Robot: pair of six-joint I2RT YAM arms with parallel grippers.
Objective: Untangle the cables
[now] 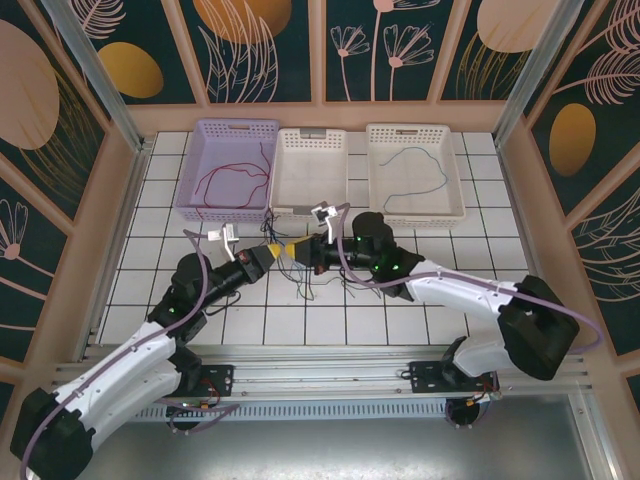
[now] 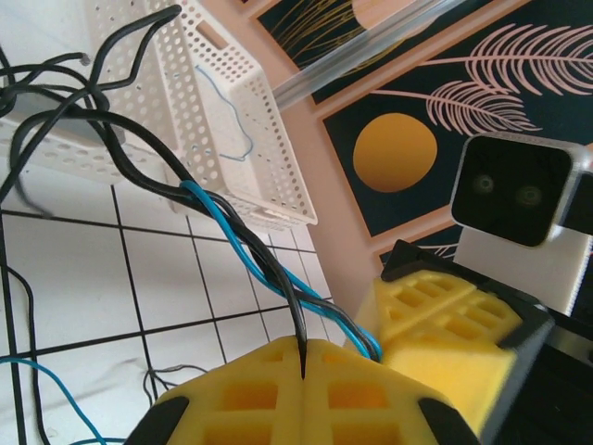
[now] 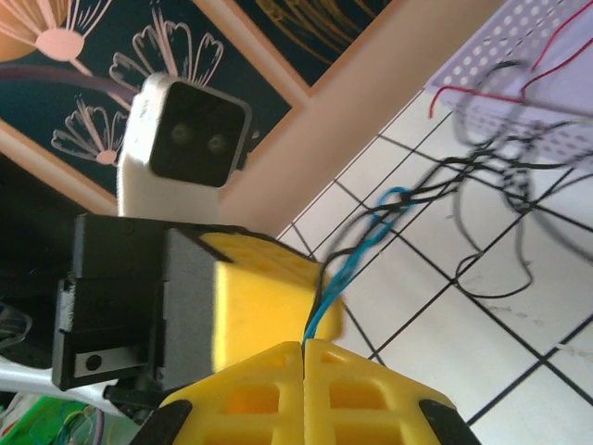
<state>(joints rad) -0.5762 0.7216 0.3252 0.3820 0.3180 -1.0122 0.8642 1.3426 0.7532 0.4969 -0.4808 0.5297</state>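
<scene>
The blue cable is twisted with black, so it moves next with my right gripper away from my left gripper toward the tiles by the blue-cable basket, but it will slip out of my fingers and stay among the black cables.
The cables form a thin dark and blue tangle (image 1: 312,284) hanging under my two grippers, which meet tip to tip over the middle tiles. My left gripper (image 1: 274,253) is shut on a black cable (image 2: 300,326) that rises from between its yellow pads (image 2: 304,345), twisted with a blue cable (image 2: 243,252). My right gripper (image 1: 298,250) is shut on that blue cable (image 3: 339,278), which leaves its closed tips (image 3: 304,343) with a dark strand alongside. Each wrist view has the other gripper's yellow finger close beside the jaws.
Three baskets stand at the back: a lilac basket (image 1: 200,150) holding a red cable (image 1: 236,180), an empty-looking white basket (image 1: 310,165), and a white basket (image 1: 452,190) holding a blue cable (image 1: 415,165). Wooden walls enclose the tiled floor.
</scene>
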